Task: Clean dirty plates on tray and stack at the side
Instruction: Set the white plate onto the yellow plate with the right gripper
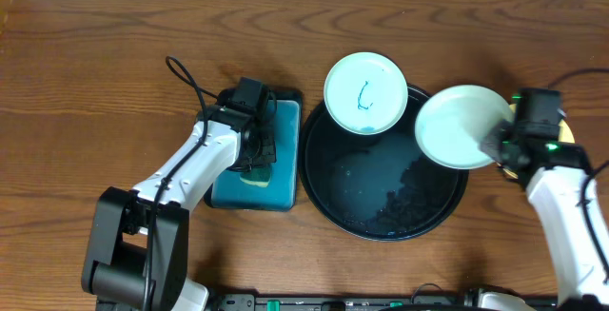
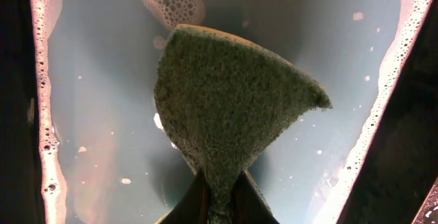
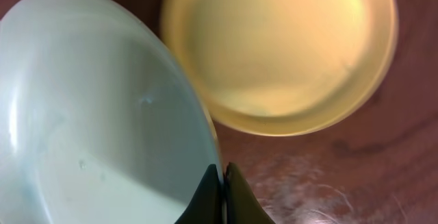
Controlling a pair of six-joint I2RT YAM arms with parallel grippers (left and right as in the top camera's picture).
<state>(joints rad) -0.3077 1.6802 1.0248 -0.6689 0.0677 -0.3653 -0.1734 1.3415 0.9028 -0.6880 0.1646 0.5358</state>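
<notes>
The pale yellow plate (image 1: 565, 132) (image 3: 280, 53) is empty, so I should move my right gripper down and to the right in the overhead view and release its plate onto the pale yellow one.
The round black tray (image 1: 381, 211) lies at centre. A mint plate with a teal scribble (image 1: 366, 93) rests tilted on its far rim. My right gripper (image 1: 502, 149) is shut on the rim of a clean mint plate (image 1: 461, 126), held tilted over the tray's right edge; the right wrist view shows this plate (image 3: 96, 114) in the jaws (image 3: 222, 176). A pale yellow plate (image 3: 280, 53) lies on the table beyond it, mostly hidden under the arm in the overhead view. My left gripper (image 1: 257, 159) is shut on a green sponge (image 2: 233, 94) over soapy water.
A rectangular black tray with blue inside (image 1: 257, 159) holds soapy water left of the round tray; foam lines its walls (image 2: 48, 135). Cables run behind both arms. The round tray's floor is wet with dark specks.
</notes>
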